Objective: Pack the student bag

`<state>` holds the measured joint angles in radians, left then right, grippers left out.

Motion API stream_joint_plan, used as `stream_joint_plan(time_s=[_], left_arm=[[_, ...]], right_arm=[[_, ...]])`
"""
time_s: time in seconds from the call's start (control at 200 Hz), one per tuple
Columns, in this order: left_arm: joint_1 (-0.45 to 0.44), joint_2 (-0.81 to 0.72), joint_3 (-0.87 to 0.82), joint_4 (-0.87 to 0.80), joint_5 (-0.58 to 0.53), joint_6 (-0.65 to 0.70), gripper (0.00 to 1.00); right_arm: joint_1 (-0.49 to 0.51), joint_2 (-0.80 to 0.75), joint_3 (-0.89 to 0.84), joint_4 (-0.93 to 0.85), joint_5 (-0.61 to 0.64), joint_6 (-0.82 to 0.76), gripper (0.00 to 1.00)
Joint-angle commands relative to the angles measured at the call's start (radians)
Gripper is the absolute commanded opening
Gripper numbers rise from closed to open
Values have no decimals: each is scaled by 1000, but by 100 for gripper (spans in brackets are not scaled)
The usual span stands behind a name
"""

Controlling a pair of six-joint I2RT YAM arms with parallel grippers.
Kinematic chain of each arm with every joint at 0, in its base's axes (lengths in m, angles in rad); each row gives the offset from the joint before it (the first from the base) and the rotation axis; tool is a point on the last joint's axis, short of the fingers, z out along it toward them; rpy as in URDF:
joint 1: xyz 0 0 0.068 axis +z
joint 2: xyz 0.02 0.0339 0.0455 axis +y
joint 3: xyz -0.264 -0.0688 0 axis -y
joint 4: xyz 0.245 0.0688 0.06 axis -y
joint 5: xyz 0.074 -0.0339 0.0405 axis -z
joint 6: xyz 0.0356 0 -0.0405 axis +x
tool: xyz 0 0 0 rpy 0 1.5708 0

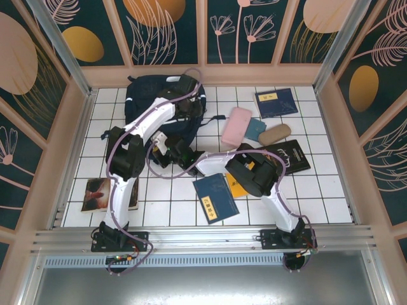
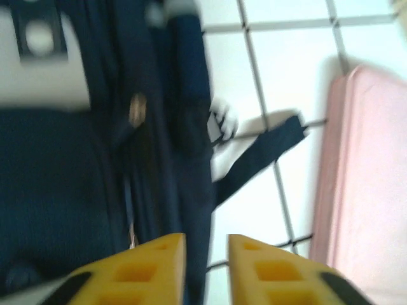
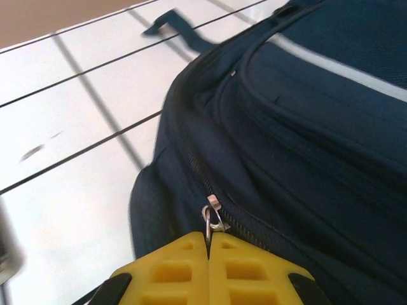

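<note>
Next, my right gripper stays at the bag's near edge and spreads its fingers to release the metal zipper pull.
The student bag is a large navy backpack lying at the back left of the tiled table. In the right wrist view its zipper runs along the bag's seam, and my right gripper is shut on the metal zipper pull. From above, that right gripper sits at the bag's near edge. My left gripper hovers over the bag's right side. It is open, with the bag's dark edge and a loose strap just ahead of its fingers.
A pink case, a teal case and a tan case lie right of the bag. Navy books, a black book and a brown book are spread around. Wooden walls ring the table.
</note>
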<state>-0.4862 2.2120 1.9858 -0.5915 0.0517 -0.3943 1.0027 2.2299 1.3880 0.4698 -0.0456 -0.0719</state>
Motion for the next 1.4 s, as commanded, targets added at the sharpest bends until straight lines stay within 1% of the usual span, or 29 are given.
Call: stream_joint_plan(time_s=[0.0, 0.09, 0.205, 0.285, 0.32, 0.375, 0.435, 0.51, 0.55, 0.571, 0.601, 0.616, 0.701, 0.821, 0.951, 0.986, 1.046, 1.116, 1.166, 1.186, 1.301, 1.396], left_arm=[[-2, -137, -96, 163, 6, 46, 33], [-2, -219, -217, 183, -7, 89, 48], [-2, -306, -342, 174, -115, 126, 65], [-2, -354, -388, 169, -178, 124, 67], [-1, -380, -410, 177, -203, 114, 68], [0, -415, -439, 194, -223, 106, 71], [1, -440, -455, 190, -261, 90, 72], [6, -471, -482, 175, -308, 54, 71], [8, -491, -509, 178, -347, 25, 71], [10, -523, -530, 184, -367, 10, 70], [15, -554, -561, 191, -390, -10, 69], [17, -570, -580, 195, -402, -22, 69], [32, -665, -677, 217, -453, -87, 66], [37, -789, -795, 206, -516, -166, 60], [37, -881, -940, 207, -482, -262, 55], [37, -897, -979, 217, -455, -286, 54], [37, -906, -1046, 234, -399, -319, 50], [37, -901, -1098, 240, -359, -344, 46], [37, -896, -1131, 250, -334, -355, 37], [37, -896, -1142, 253, -326, -361, 36], [35, -876, -1201, 294, -286, -381, 35], [36, -837, -1217, 333, -259, -377, 39]], right_arm=[[15, -47, -44, 11, -120, 24, 0], [7, -56, -48, 4, -140, 32, 0], [2, -64, -63, 28, -162, 47, 0], [2, -61, -49, 17, -175, 69, 0], [1, -59, -32, -8, -177, 81, 7], [-5, -62, -24, -29, -194, 101, 26], [-16, -89, -50, -10, -204, 128, 37], [-30, -151, -132, 47, -196, 153, 48], [-36, -191, -179, 72, -187, 162, 52], [-40, -211, -202, 84, -185, 167, 57], [-47, -242, -235, 100, -181, 174, 58], [-52, -255, -252, 106, -181, 179, 59], [-76, -324, -327, 123, -185, 204, 60], [-129, -408, -433, 168, -204, 253, 60], [-204, -465, -503, 211, -198, 319, 60], [-227, -468, -498, 198, -195, 343, 60], [-262, -459, -464, 163, -226, 369, 60], [-277, -447, -434, 140, -234, 362, 60], [-277, -435, -411, 119, -227, 343, 60], [-277, -429, -402, 109, -223, 339, 60], [-279, -408, -373, 98, -227, 339, 60], [-279, -397, -370, 113, -243, 352, 59]])
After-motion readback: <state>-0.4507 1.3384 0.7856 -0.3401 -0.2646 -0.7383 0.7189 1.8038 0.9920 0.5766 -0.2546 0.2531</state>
